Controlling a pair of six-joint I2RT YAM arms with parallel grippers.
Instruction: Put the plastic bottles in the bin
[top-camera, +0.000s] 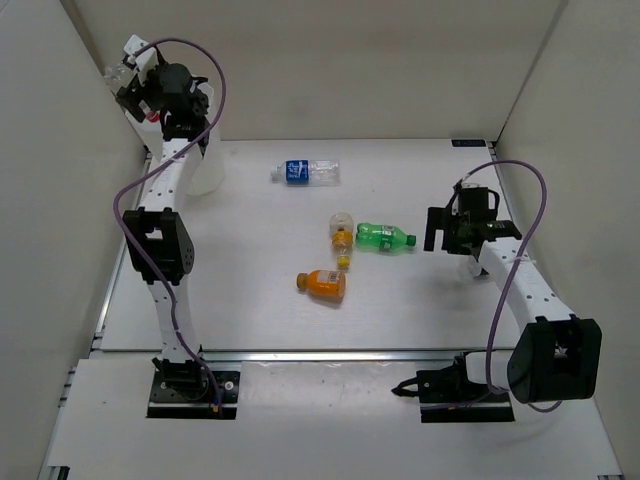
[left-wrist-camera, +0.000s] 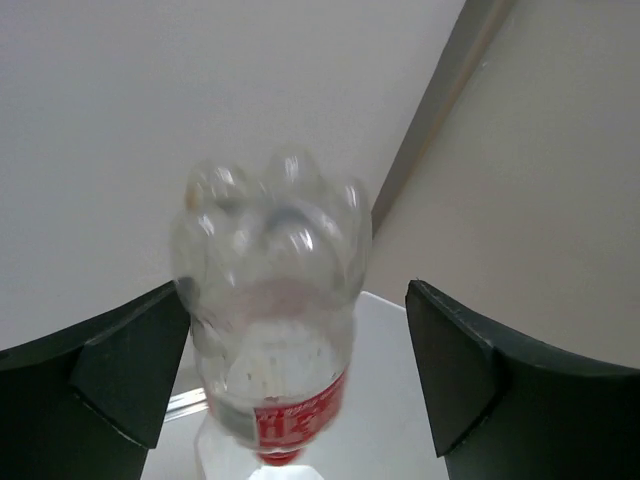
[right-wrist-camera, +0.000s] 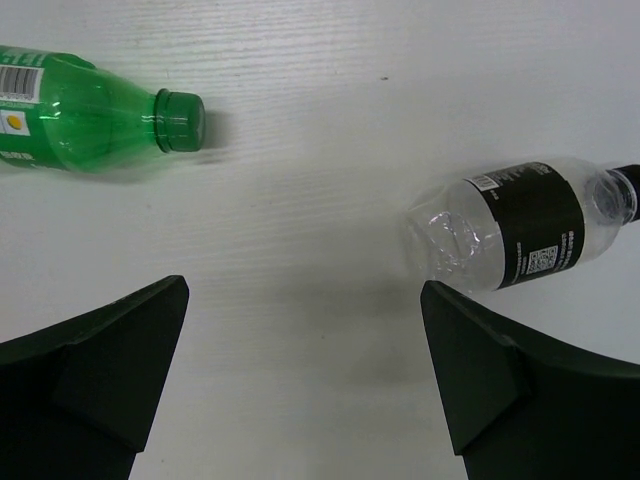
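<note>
My right gripper goes to the right in the top view next, turns and lowers onto the black-label bottle's shoulder, since that bottle points sideways past its fingers.
My left gripper is raised high at the back left, above the white bin. In the left wrist view its jaws stand wide open. The clear bottle with the red label hangs cap-down between them, close to the left finger and apart from the right one. On the table lie the blue-label bottle, the yellow-cap bottle, the green bottle and the orange bottle. My right gripper is open and empty over bare table, right of the green bottle's cap.
A clear bottle with a black label lies right of the right gripper's jaws, partly hidden under the right arm in the top view. Beige walls close in the table on the left, back and right. The bin is partly hidden behind the left arm.
</note>
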